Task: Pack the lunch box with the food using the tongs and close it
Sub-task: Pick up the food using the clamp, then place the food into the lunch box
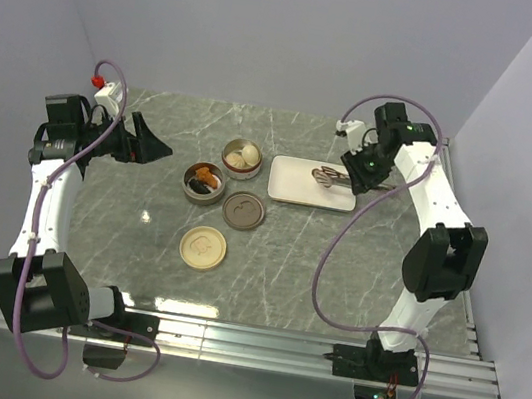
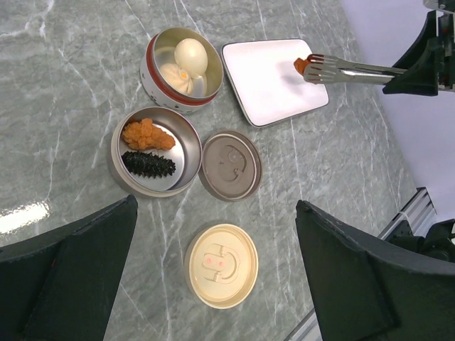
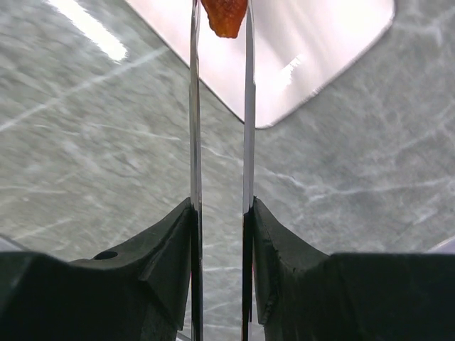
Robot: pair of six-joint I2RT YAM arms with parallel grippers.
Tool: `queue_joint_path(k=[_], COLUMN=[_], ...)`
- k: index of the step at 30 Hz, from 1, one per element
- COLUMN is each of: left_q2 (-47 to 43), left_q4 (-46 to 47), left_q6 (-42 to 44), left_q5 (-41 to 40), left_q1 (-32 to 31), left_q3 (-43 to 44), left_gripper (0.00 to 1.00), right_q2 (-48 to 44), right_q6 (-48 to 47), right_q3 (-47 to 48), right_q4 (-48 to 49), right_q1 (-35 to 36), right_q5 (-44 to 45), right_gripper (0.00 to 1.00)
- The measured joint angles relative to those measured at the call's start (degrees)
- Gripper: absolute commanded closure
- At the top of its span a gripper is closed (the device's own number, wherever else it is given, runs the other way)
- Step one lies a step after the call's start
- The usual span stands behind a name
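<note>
I should next move my right gripper to the left in the top view, to the tin with room beside its black lump, and release the pinched chunk inside it.
The lunch box lies apart as two round metal tins. One tin holds two pale cream balls. The other tin holds an orange chunk and a black lump. My right gripper is shut on the slim silver tongs over the white plate. The tongs' tips pinch a red-orange chunk, also seen from the left wrist as the chunk in the tongs. My left gripper stands open and empty, high above the tins at the left.
A brown lid and a cream lid lie flat on the marble table in front of the tins. The plate sits right of them. A metal rail runs along the near table edge. Walls close in on both sides.
</note>
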Motion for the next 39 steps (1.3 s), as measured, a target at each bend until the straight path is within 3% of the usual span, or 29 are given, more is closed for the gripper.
queue_joint_path(k=[9, 19, 29, 39], left_q2=[0.00, 0.00, -0.26, -0.42], left_q4=[1.51, 1.14, 0.83, 1.22], left_q6=[-1.57, -1.49, -1.27, -2.21], left_q5=[0.26, 0.39, 0.37, 0.39], left_q1=[0.00, 0.00, 0.00, 0.00], left_q3=[0.00, 0.00, 0.00, 0.00], left_gripper=[0.00, 0.00, 0.01, 0.01], right_q2=[-0.31, -0.02, 3.98, 6.73], right_q6=[6.58, 22.95, 33.40, 32.04], right_q3=[6.29, 7.76, 6.29, 2.01], right_q4=[-1.14, 10.03, 19.54, 25.00], right_q1=[11.52, 26.82, 29.79, 32.59], right_q5=[-4.57, -7.61, -5.14, -4.87], right_gripper=[0.68, 0.69, 0.69, 0.69])
